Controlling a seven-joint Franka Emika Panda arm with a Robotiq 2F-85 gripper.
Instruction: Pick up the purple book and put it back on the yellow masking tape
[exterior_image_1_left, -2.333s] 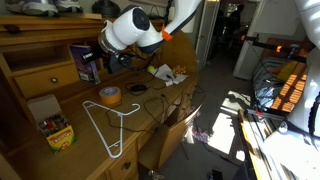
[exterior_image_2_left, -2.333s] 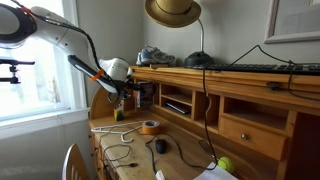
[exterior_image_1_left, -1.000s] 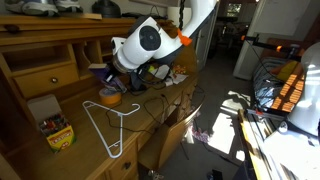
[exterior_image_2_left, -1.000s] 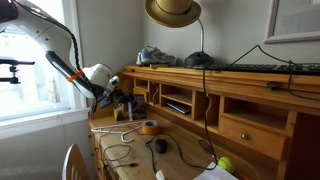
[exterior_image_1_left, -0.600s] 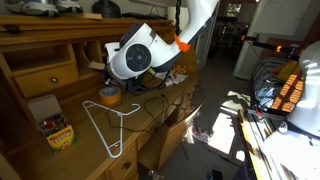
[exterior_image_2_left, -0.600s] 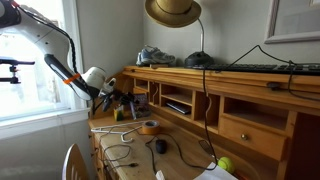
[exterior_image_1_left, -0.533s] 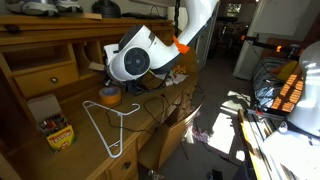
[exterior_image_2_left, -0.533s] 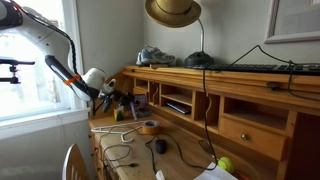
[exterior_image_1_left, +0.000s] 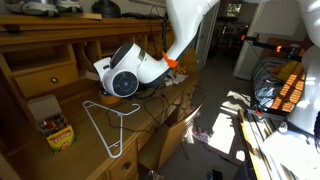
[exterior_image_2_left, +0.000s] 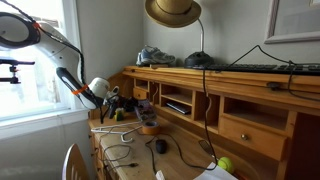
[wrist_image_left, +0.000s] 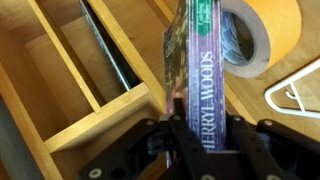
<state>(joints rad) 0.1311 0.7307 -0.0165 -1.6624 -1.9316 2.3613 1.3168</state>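
The yellow masking tape (wrist_image_left: 268, 35) is below my gripper, to its right in the wrist view. My gripper will go down that way next and let go of the book (wrist_image_left: 205, 65) on the tape.
In the wrist view my gripper (wrist_image_left: 205, 125) is shut on the purple book (wrist_image_left: 205, 65). It grips the book on edge, spine towards the camera. The yellow masking tape (wrist_image_left: 268, 35) lies flat on the desk, just right of the book's far end. In an exterior view the gripper (exterior_image_2_left: 119, 103) hangs low over the desk, left of the tape (exterior_image_2_left: 148, 128). In an exterior view the white wrist (exterior_image_1_left: 126, 76) hides the book and part of the tape.
A white wire hanger (exterior_image_1_left: 106, 126) and a yellow crayon box (exterior_image_1_left: 56, 131) lie on the desk (exterior_image_1_left: 150, 130). Wooden cubby dividers (wrist_image_left: 95, 95) stand close on the left of the gripper. Cables and a dark mouse (exterior_image_2_left: 160, 146) lie further along the desk.
The arm has pulled away from the cubbies and come down towards the desk with the book in its grip. It now covers part of the tape in one exterior view.
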